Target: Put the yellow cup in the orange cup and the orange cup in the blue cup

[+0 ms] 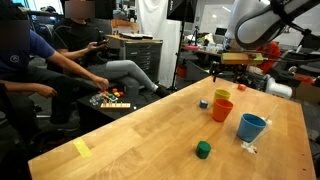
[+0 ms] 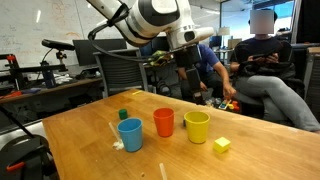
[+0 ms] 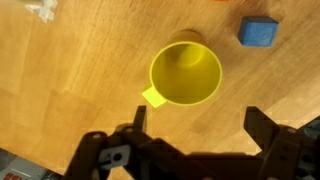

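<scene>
The gripper moves down toward the yellow cup next, one finger inside, onto the yellow cup's rim by the dark blue block [image 1: 217,94].
Three cups stand upright in a row on the wooden table [image 1: 150,130]: the yellow cup [image 1: 222,96], the orange cup [image 1: 220,110] and the light blue cup [image 1: 251,127]. In an exterior view they read blue cup [image 2: 130,133], orange cup [image 2: 164,122], yellow cup [image 2: 197,126]. My gripper [image 1: 228,76] hangs open and empty in the air above the yellow cup; it also shows in an exterior view [image 2: 188,68]. In the wrist view the yellow cup [image 3: 186,73] lies just ahead of the open gripper [image 3: 200,125], its inside empty.
A small yellow block [image 2: 221,144] lies by the yellow cup, a dark blue block [image 3: 258,32] beyond it, a green block [image 1: 203,150] near the table edge. A white scrap [image 1: 247,147] lies by the blue cup. A yellow note [image 1: 81,148] lies farther off. People sit beside the table.
</scene>
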Robot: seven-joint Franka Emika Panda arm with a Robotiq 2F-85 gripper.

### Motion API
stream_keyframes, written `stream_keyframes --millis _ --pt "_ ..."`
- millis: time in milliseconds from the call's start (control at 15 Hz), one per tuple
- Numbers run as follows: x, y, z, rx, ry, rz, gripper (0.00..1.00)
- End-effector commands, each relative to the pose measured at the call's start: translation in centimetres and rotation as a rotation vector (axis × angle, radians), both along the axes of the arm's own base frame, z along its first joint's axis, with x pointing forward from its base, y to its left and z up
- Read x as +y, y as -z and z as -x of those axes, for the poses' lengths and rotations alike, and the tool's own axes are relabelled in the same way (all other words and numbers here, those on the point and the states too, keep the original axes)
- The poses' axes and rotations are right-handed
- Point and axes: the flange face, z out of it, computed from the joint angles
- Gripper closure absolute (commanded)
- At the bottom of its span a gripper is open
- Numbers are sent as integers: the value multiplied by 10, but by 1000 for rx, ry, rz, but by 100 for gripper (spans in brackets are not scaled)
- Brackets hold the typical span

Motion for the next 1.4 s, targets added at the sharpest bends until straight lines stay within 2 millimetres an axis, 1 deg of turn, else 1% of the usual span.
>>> stream_keyframes --millis 0,200,400,667,867,1067,1133,1200,1333 --pt "9 7 -11 14 -1 33 0" --pt "18 15 -16 27 -13 37 0" --pt "22 26 -23 26 -18 57 0" --pt "22 45 -31 40 -13 121 0" --pt "20 62 -33 72 -13 164 0" --pt "22 74 -33 96 -15 179 0" --pt "24 74 -34 97 -13 174 6" --pt "27 75 -35 97 -11 168 26" --pt "35 67 -36 86 -11 151 42"
